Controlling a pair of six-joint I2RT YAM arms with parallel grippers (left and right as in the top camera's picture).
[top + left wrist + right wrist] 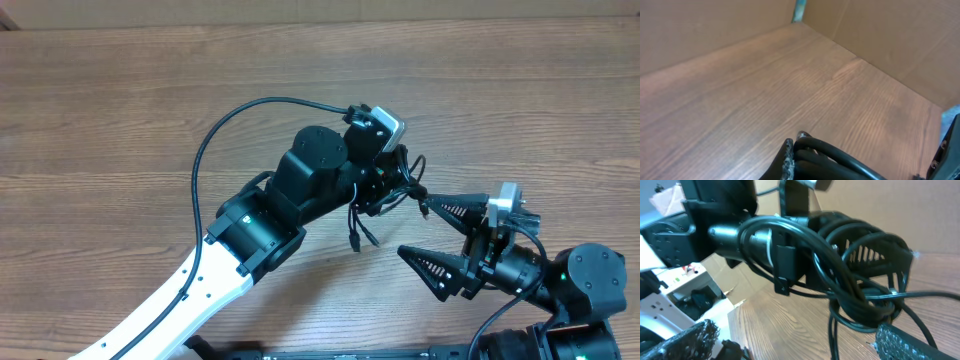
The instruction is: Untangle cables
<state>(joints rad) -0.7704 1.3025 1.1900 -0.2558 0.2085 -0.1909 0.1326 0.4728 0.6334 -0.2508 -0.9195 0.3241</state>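
The robot will next turn its left gripper to the gripper's left in the overhead view, lower it and let go of the knot (862, 305), because bare tabletop lies below the gripper on that side.
The cables (402, 186) are thin black cords bunched in a knot and lifted off the table. My left gripper (390, 190) is shut on that knot. Two loose ends with plugs (356, 236) hang down from it. In the left wrist view the fingers (788, 159) pinch several black strands (825, 152). My right gripper (412, 228) is open just right of the bundle, with nothing between its fingers. In the right wrist view the cable knot (862, 305) hangs close ahead, above and between the spread pads (905, 342), and two strands (832, 330) drop toward the table.
The wooden table (120, 120) carries the scene, with cardboard walls (880, 35) behind it. The left arm's own thick wire (215, 130) arcs over the table to its wrist camera (385, 125). The right arm's base (585, 280) sits at the front right.
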